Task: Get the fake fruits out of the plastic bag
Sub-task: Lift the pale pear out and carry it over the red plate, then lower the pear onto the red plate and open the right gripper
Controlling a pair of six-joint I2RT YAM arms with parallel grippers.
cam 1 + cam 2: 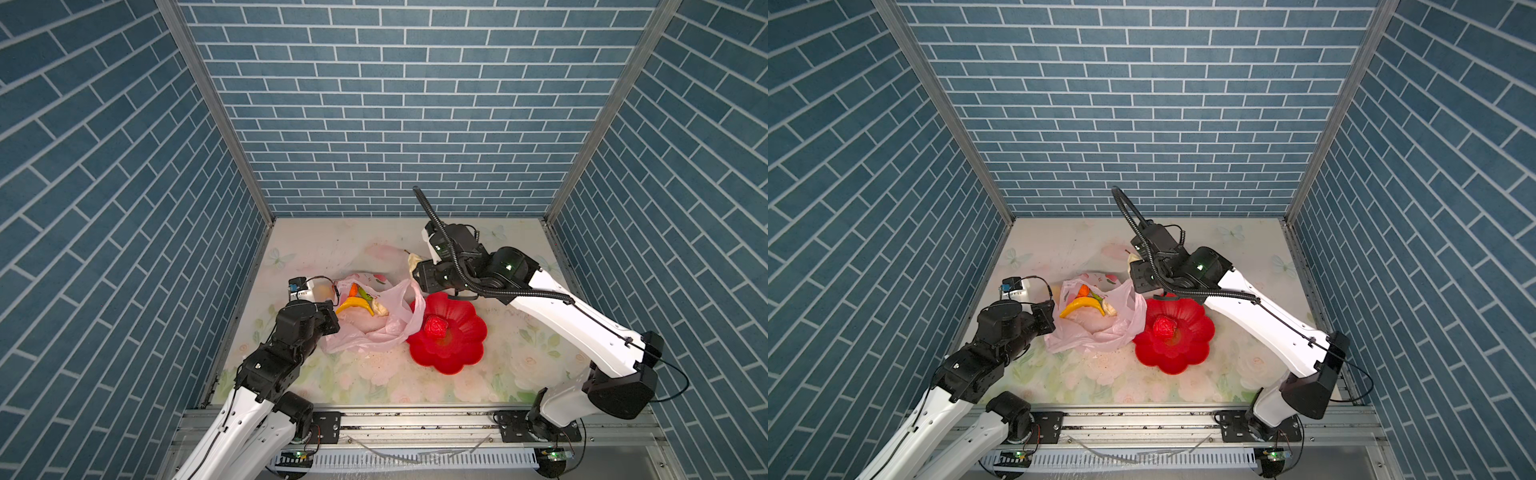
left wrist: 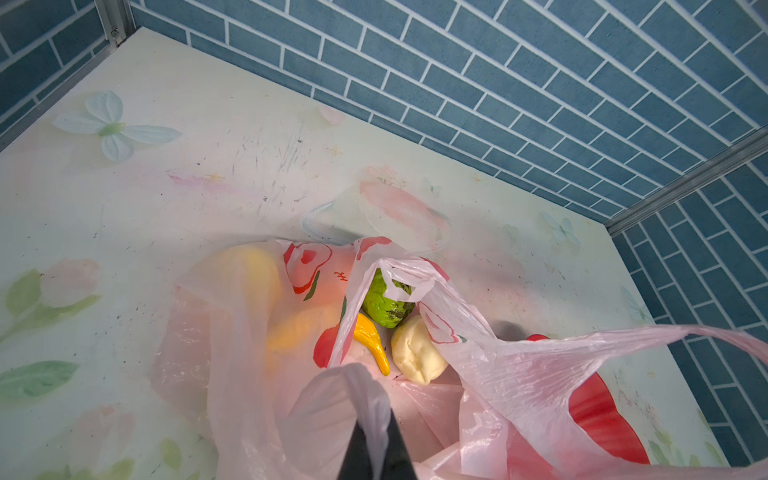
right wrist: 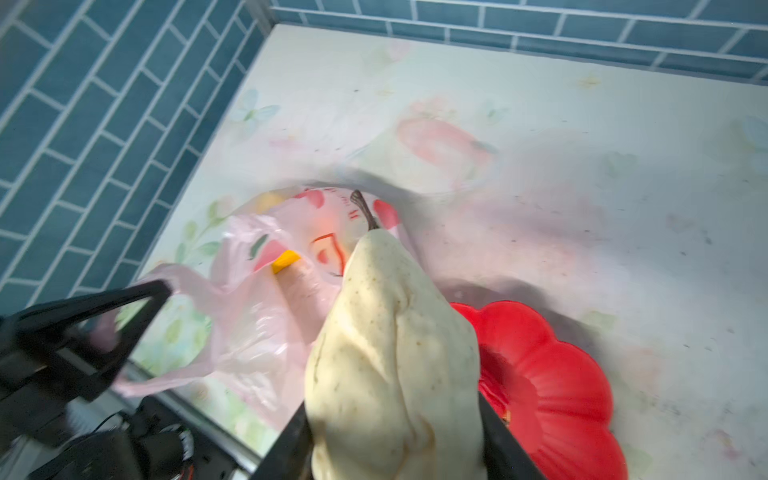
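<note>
The cream pear should go next with my right gripper away from the bag and down to the dish's bare bottom, beside the red bumpy fruit below it. My right gripper should then let go of the pear.
The pink plastic bag lies crumpled at the table's middle left, its mouth open. My left gripper is shut on one loop handle and holds it up. Inside the bag lie a yellow banana, a green bumpy fruit and a cream round one; yellow and orange fruits show dimly through the film. My right gripper is shut on a cream pear, held in the air behind the bag. A red bumpy fruit sits in the dish.
A red flower-shaped dish stands right of the bag and touches it. Blue brick walls close in the left, back and right sides. A metal rail with the arm bases runs along the front edge.
</note>
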